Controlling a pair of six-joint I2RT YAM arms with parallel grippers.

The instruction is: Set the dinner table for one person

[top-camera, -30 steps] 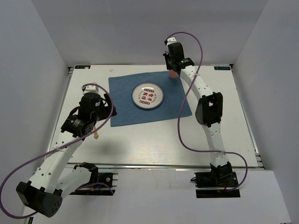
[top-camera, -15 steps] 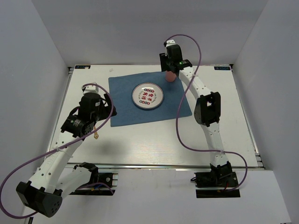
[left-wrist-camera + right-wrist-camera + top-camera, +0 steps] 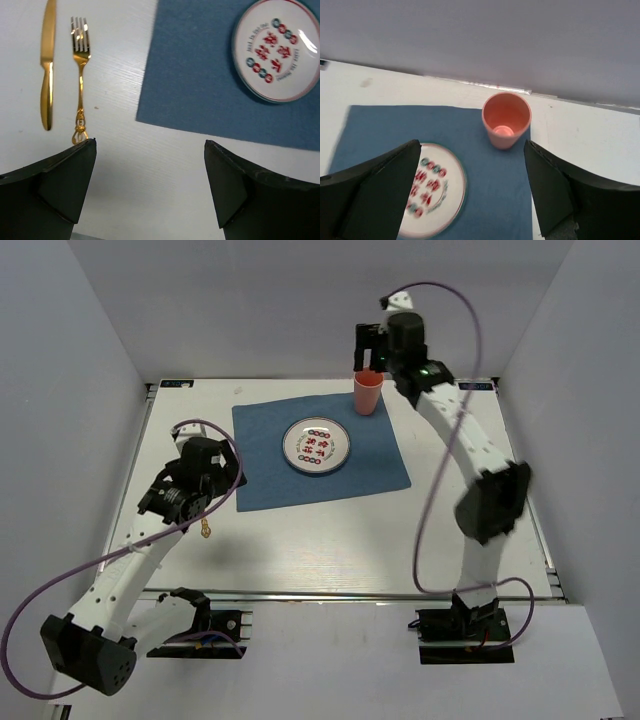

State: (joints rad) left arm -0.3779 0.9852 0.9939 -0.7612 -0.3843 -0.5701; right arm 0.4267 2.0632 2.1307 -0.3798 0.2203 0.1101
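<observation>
The gold knife lies beyond the gold fork, so the left gripper next needs to move away from the mat, turn and lower onto the gold knife's handle (image 3: pixel 46 98).
The white dinner table (image 3: pixel 330 540) carries a blue placemat (image 3: pixel 270 455) with a patterned plate (image 3: pixel 316 445) at its middle. A pink cup (image 3: pixel 367 392) stands upright on the mat's far right corner; the right wrist view looks down into the cup (image 3: pixel 506 120). My right gripper (image 3: pixel 372 342) hangs above the cup, open and empty (image 3: pixel 471 145). A gold knife (image 3: pixel 46 65) and gold fork (image 3: pixel 80 75) lie side by side on the table left of the mat. My left gripper (image 3: pixel 150 165) hovers open and empty over bare table by the mat's near left corner.
A silver rail (image 3: pixel 350 595) runs along the table's near edge. Grey walls close in the table on the left, far and right sides. In the top view only the fork's handle end (image 3: pixel 206 530) shows past my left arm (image 3: pixel 190 485).
My right gripper has opened, let go of the pink cup and risen above it. The cup now stands alone on the mat corner. The left arm shifted slightly.
</observation>
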